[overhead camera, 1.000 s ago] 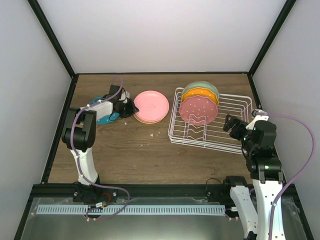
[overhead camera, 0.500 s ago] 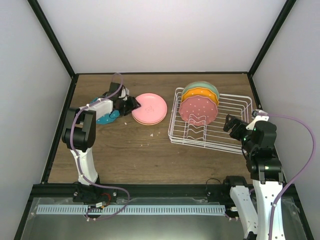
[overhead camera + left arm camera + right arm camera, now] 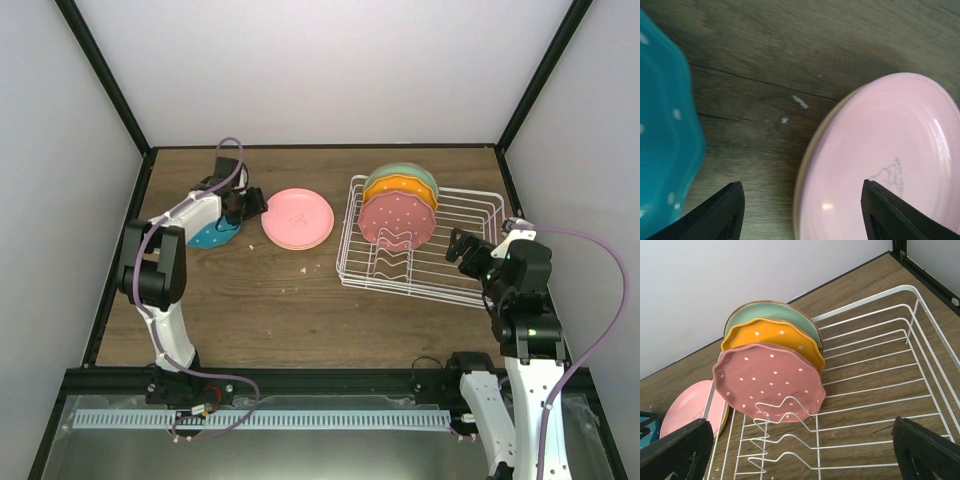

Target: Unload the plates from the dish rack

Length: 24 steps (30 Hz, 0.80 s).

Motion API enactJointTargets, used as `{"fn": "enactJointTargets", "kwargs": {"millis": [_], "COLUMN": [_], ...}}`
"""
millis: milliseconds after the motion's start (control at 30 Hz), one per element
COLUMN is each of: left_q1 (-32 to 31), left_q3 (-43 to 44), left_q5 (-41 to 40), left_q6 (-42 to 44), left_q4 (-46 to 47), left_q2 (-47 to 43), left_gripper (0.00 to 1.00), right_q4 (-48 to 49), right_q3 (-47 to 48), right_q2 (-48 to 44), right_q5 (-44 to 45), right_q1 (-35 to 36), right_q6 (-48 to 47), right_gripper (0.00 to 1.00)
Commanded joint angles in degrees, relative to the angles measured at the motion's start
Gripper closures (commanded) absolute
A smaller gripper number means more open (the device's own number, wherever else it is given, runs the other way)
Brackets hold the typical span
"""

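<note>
The dotted dusty pink plate stands in front, so the robot's left gripper will move over the flat pink plate [image 3: 298, 216] to the rack and close on the dotted dusty pink rim [image 3: 362, 213] facing that flat plate.
The white wire dish rack [image 3: 418, 289] holds three upright plates: mint green [image 3: 400, 175] at the back, dotted orange [image 3: 404, 192], and dotted dusty pink [image 3: 396, 221] in front. The right wrist view shows them too: mint green [image 3: 771, 315], orange [image 3: 772, 337], dusty pink [image 3: 767, 380]. A pink plate [image 3: 298, 216] lies flat on a peach plate [image 3: 799, 192] left of the rack. A dotted teal plate [image 3: 211, 237] lies further left. My left gripper [image 3: 255, 204] is open over the pink plate's left rim [image 3: 802, 212], holding nothing. My right gripper [image 3: 464, 249] is open at the rack's right side [image 3: 802, 450].
Small white crumbs [image 3: 304, 268] lie on the wooden table between the teal plate and the plate stack, and in front of the stack. Black frame rails [image 3: 120, 250] edge the table, with white walls beyond. The rack's right half [image 3: 890, 365] is bare wire.
My left gripper opened and let go of the pink plate's rim, then drew back a little to the far left. The pink plate now rests flat on the peach one. The right arm stayed put.
</note>
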Motion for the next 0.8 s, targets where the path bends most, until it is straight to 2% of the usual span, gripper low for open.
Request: {"fn": "enactJointTargets", "kwargs": {"millis": [0, 67, 133, 233, 333, 400, 567, 767], "left_q1": [0.01, -0.07, -0.91, -4.52, -9.42, -12.85, -19.44, -22.77], "left_q3": [2.26, 4.84, 8.65, 17.07, 29.34, 32.87, 31.16, 31.21], "left_q5": [-9.73, -11.86, -7.09, 8.29, 24.14, 29.63, 30.70, 28.02], "left_q6": [4.23, 6.59, 10.46, 18.82, 30.13, 39.63, 60.79, 67.16], "left_q4": [-3.52, -2.74, 0.57, 4.32, 0.95, -2.76, -5.16, -5.22], "left_q2": [-1.69, -1.68, -1.73, 0.77, 4.88, 6.06, 5.97, 8.65], "left_gripper": [0.34, 0.36, 0.42, 0.43, 0.42, 0.41, 0.42, 0.42], "right_q4": [0.92, 0.91, 0.90, 1.22, 1.87, 2.13, 1.65, -0.18], "right_q3": [0.25, 0.33, 0.29, -0.10, -0.29, -0.39, -0.05, 1.33], "right_q2": [-0.11, -0.03, -0.11, -0.33, -0.16, -0.12, -0.67, -1.46], "right_q5": [-0.34, -0.34, -0.34, -0.40, -0.83, -0.89, -0.80, 0.50], "right_q1": [0.53, 0.53, 0.53, 0.53, 0.51, 0.53, 0.49, 0.53], "right_q6": [-0.82, -0.83, -0.84, -0.84, -0.70, -0.71, -0.73, -1.43], "right_gripper": [0.00, 0.00, 0.00, 0.00, 0.00, 0.00, 0.00, 0.00]}}
